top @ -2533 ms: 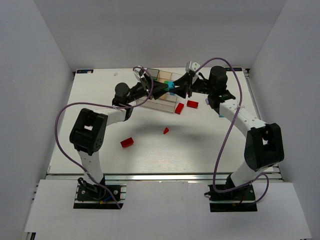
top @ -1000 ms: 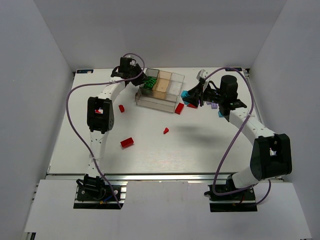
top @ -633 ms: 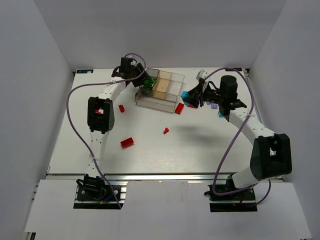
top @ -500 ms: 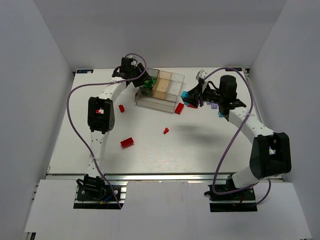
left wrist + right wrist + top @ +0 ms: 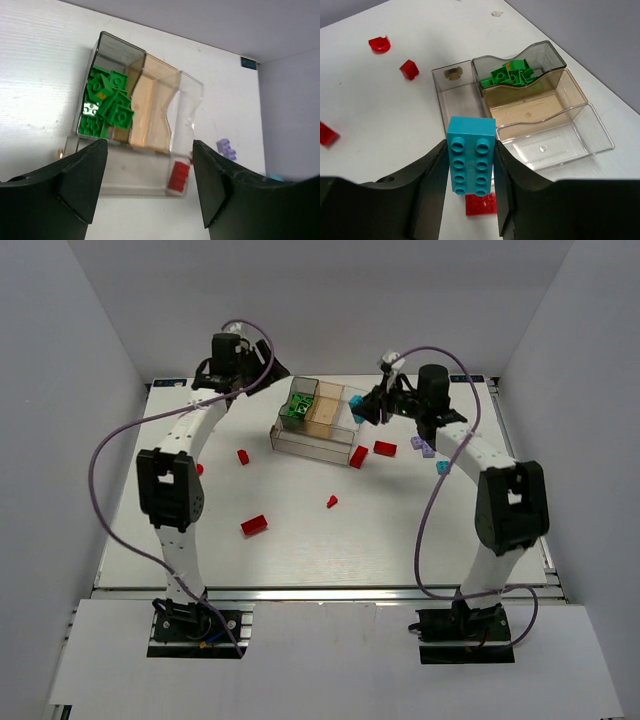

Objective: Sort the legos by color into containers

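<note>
My right gripper moves over the empty tan middle section of the tray next, lowers and releases the brick. That section lies below and left in the top view.
The clear divided tray (image 5: pixel 312 443) stands at the back middle of the table. Its left compartment holds several green bricks (image 5: pixel 297 408) (image 5: pixel 105 105) (image 5: pixel 510 75); the tan middle compartment (image 5: pixel 150 107) and the clear right compartment (image 5: pixel 555 137) hold nothing. My right gripper (image 5: pixel 362 405) (image 5: pixel 470 160) is shut on a cyan eight-stud brick (image 5: pixel 470 155), hanging by the tray's right end. High over the back left, my left gripper (image 5: pixel 232 360) (image 5: pixel 148 147) is open and empty, looking down on the tray.
Red bricks (image 5: pixel 359 456) (image 5: pixel 385 448) lie right of the tray; smaller red pieces (image 5: pixel 332 501) (image 5: pixel 254 525) (image 5: pixel 243 456) are scattered in front. A purple brick (image 5: pixel 422 446) and a cyan brick (image 5: pixel 441 468) lie under the right arm. A small tan object (image 5: pixel 452 73) sits in the long front compartment.
My left gripper has opened over the green compartment and pulled up and back to the left. My right gripper has carried the cyan brick left to the tray's right end.
</note>
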Controlling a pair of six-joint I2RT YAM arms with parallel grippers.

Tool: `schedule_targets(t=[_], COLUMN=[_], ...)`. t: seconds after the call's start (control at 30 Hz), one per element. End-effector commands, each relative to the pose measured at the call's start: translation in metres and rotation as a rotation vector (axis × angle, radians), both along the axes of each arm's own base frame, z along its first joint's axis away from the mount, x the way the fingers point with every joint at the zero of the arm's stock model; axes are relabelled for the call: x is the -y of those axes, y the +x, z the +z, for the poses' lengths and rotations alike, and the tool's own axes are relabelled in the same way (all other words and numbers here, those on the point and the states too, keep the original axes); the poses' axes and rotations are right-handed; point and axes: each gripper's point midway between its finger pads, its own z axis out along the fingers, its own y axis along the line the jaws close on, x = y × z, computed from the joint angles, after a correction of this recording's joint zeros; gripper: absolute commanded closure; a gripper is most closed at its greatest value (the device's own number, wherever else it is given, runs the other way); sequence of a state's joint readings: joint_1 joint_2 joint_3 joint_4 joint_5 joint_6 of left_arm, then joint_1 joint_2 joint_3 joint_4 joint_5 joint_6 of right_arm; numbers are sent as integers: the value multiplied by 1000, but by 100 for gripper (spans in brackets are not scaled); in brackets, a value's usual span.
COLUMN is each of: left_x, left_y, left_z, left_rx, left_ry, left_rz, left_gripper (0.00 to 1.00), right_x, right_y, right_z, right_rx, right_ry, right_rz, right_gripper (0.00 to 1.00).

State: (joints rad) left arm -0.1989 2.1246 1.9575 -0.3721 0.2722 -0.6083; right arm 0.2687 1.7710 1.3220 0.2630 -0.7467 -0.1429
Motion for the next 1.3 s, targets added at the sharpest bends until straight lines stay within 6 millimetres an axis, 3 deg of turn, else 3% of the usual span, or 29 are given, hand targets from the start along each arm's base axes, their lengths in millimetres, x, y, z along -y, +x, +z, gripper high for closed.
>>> schedule_targets(t=[0.0, 0.03, 0.07, 0.1, 0.13, 0.17, 0.2, 0.23, 0.3, 0.33, 0.37, 0.43, 0.47, 0.5, 0.57, 0.6, 0.7, 0.77, 0.83, 1.03, 1.07, 1.13, 1.17, 1.2, 1.23, 1.27], left_x=[-18, -22, -25, -29, -31, -37, -40, -43, -52, -56, -59, -70, -72, -78, -82, -84, -91, -93, -94, -91, -90, -90, -90, -91, -92, -92], left_y=[-41, -56, -67, -84, -95, -108, -125, -135, -156, -168, -177, -193, -198, -205, -217, -221, -231, -234, -238, -235, -234, -233, -234, -234, -235, -237], left_z=[94, 64, 64, 86, 83, 61, 73, 72, 51, 61, 50, 50, 50, 40, 39, 35, 31, 30, 26, 22, 22, 21, 20, 19, 20, 17], left_rx=[198, 135, 139, 188, 181, 134, 151, 143, 85, 108, 81, 71, 68, 34, 21, 10, -1, 1, -7, 2, 8, 13, 13, 14, 22, 20], left_ry=[30, 40, 40, 30, 33, 49, 45, 51, 75, 76, 88, 113, 120, 139, 150, 158, 177, 185, 191, 178, 173, 170, 171, 172, 170, 169], left_rz=[7, 8, 16, 21, 25, 38, 40, 44, 64, 76, 82, 114, 122, 138, 144, 151, 168, 176, 175, 164, 165, 167, 168, 171, 175, 175], left_gripper=[21, 20, 19, 17, 16, 16, 14, 14, 13, 12, 11, 9, 8, 8, 7, 7, 5, 4, 4, 4, 4, 4, 4, 3, 4, 4], right_x=[-18, -23, -29, -42, -46, -59, -70, -76, -91, -96, -106, -109, -113, -118, -117, -117, -114, -110, -107, -92, -90, -73, -62, -50, -28, -11], right_y=[38, 46, 53, 67, 76, 79, 94, 101, 121, 126, 130, 144, 147, 148, 155, 155, 153, 151, 150, 138, 128, 121, 112, 105, 99, 98], right_z=[9, 7, 5, 1, -1, -2, -8, -9, -17, -15, -33, -26, -40, -43, -54, -58, -69, -70, -66, -15, 8, 10, 40, 28, 58, 59], right_rx=[-23, -43, -40, -30, -28, -36, -30, -26, -11, 9, -3, 52, 48, 65, 64, 62, 52, 71, 84, 138, 159, 115, 154, 104, 135, 113], right_ry=[71, 86, 89, 95, 98, 109, 115, 120, 130, 136, 130, 147, 139, 131, 117, 109, 88, 69, 61, 68, 80, 59, 61, 23, 29, 21], right_rz=[-77, -84, -85, -79, -90, -77, -78, -80, -88, -91, -85, -114, -114, -114, -147, -150, -172, -177, -178, -167, -157, -172, -186, -222, -277, -345], right_gripper=[100, 100, 100, 100, 100, 100, 100, 100, 100, 100, 100, 100, 100, 100, 97, 95, 75, 56, 40, 32, 32, 33, 34, 37, 42, 50])
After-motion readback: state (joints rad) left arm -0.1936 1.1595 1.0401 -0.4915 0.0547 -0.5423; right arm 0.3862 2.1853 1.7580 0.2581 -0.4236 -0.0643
